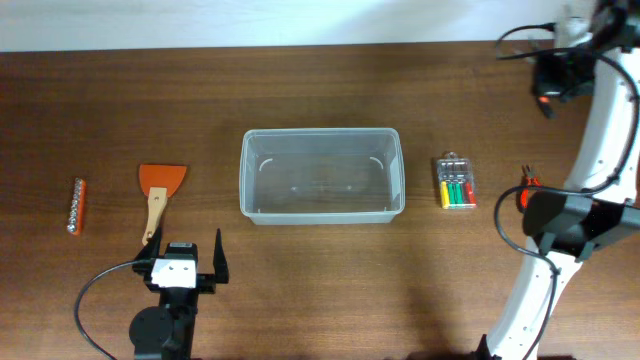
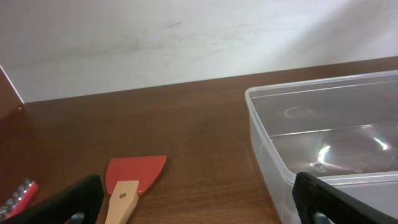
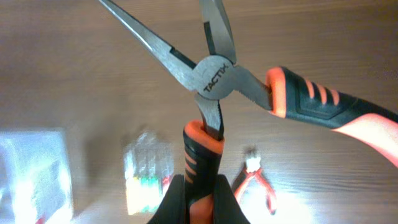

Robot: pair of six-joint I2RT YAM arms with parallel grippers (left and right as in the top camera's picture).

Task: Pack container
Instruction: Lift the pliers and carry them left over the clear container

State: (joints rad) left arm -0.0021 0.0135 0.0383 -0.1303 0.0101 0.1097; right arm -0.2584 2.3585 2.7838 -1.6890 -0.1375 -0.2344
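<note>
Next, my right gripper carries the pliers to the left in the overhead view and down to release them, since the container's empty bottom lies below that way.
The container is a clear rectangular tub in the middle of the table, with nothing in it; its left end shows in the left wrist view. My right gripper is shut on one orange-and-black handle of long-nose pliers, held high above the table with their jaws spread. From overhead that gripper hangs at the far right. My left gripper stands open near the front edge, left of the container, with nothing between its fingers.
An orange scraper with a wooden handle lies just ahead of the left gripper. A red bit holder lies further left. Right of the container sit a clear case of coloured screwdrivers and small red cutters.
</note>
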